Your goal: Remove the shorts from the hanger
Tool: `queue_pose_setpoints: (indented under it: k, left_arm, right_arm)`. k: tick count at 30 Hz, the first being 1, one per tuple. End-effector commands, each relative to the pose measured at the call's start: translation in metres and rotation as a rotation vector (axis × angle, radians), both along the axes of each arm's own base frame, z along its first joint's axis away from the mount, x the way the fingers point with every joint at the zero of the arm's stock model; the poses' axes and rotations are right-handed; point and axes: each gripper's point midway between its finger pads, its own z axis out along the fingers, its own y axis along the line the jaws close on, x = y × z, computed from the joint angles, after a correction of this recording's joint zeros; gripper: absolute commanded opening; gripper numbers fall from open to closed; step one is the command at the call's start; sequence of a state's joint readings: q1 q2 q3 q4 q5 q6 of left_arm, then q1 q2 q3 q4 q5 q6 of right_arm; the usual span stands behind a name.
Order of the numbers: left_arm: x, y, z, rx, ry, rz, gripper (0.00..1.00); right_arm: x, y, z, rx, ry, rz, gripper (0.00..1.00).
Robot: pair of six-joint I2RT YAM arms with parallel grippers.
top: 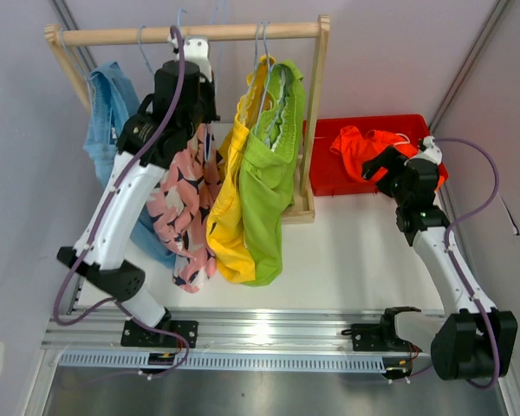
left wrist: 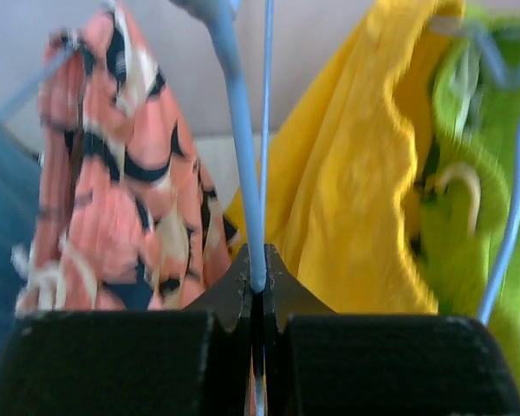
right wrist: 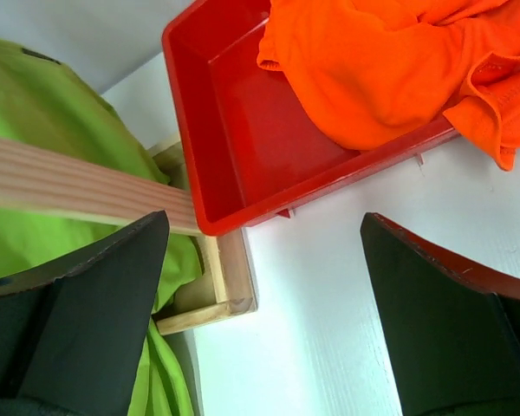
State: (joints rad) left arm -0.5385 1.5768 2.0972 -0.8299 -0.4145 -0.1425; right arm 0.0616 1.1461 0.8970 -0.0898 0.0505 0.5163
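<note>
The held hanger's hook needs to get onto the rod, so my left gripper needs to move toward the yellow shorts first and then lower the hook.
Four pairs of shorts hang on light blue wire hangers from the wooden rack's rod: light blue, pink with navy print, yellow and lime green. The orange shorts lie in the red tray. My left gripper is up by the rod. In the left wrist view it is shut on a light blue hanger wire, with the pink shorts to the left and the yellow to the right. My right gripper is open and empty over the table beside the tray.
The rack's wooden base frame stands against the red tray's left side, with lime green fabric hanging over it. The rack's right post stands between the green shorts and the tray. Grey walls close in on the left and right.
</note>
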Motion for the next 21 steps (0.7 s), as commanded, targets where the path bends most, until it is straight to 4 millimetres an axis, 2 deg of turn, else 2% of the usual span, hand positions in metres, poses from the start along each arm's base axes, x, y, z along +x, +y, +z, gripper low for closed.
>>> queue_pose_setpoints:
  k: [1,2,4,6,8,12,13,14,19,21]
  left_arm:
    - [0.027,-0.005,0.03,-0.029,-0.075,-0.021,0.0]
    - [0.031,-0.005,0.041,-0.045,-0.098,-0.02,0.0]
    - [0.044,-0.008,0.036,-0.049,-0.085,-0.024,0.0]
    - [0.059,-0.008,0.031,-0.06,-0.079,-0.017,0.0]
    - [0.07,-0.007,0.016,-0.065,-0.045,-0.002,0.0]
    - [0.074,-0.009,-0.021,-0.041,0.041,0.0,0.02]
    - [0.074,-0.008,-0.024,-0.038,0.045,0.004,0.04]
    - [0.073,-0.006,-0.036,-0.027,0.071,0.009,0.09]
    - [0.074,0.001,-0.039,-0.036,0.074,0.012,0.22]
    - [0.074,0.001,-0.039,-0.039,0.079,0.012,0.33]
  right_arm:
    - [-0.013,0.003,-0.006,0.023,-0.016,0.008,0.99]
    - [-0.015,0.004,-0.007,0.026,-0.018,0.012,0.99]
    - [-0.022,0.004,-0.006,0.032,-0.025,0.014,0.99]
    - [-0.027,0.005,-0.014,0.04,-0.012,0.017,1.0]
    - [-0.033,0.005,-0.019,0.044,-0.003,0.015,1.0]
    - [-0.04,0.005,-0.025,0.047,0.006,0.015,0.99]
    - [-0.042,0.005,-0.026,0.051,0.008,0.017,1.0]
    - [-0.043,0.006,-0.025,0.054,0.005,0.019,0.99]
    - [-0.051,0.008,-0.025,0.063,0.004,0.026,1.0]
    - [-0.054,0.008,-0.022,0.064,-0.002,0.026,1.0]
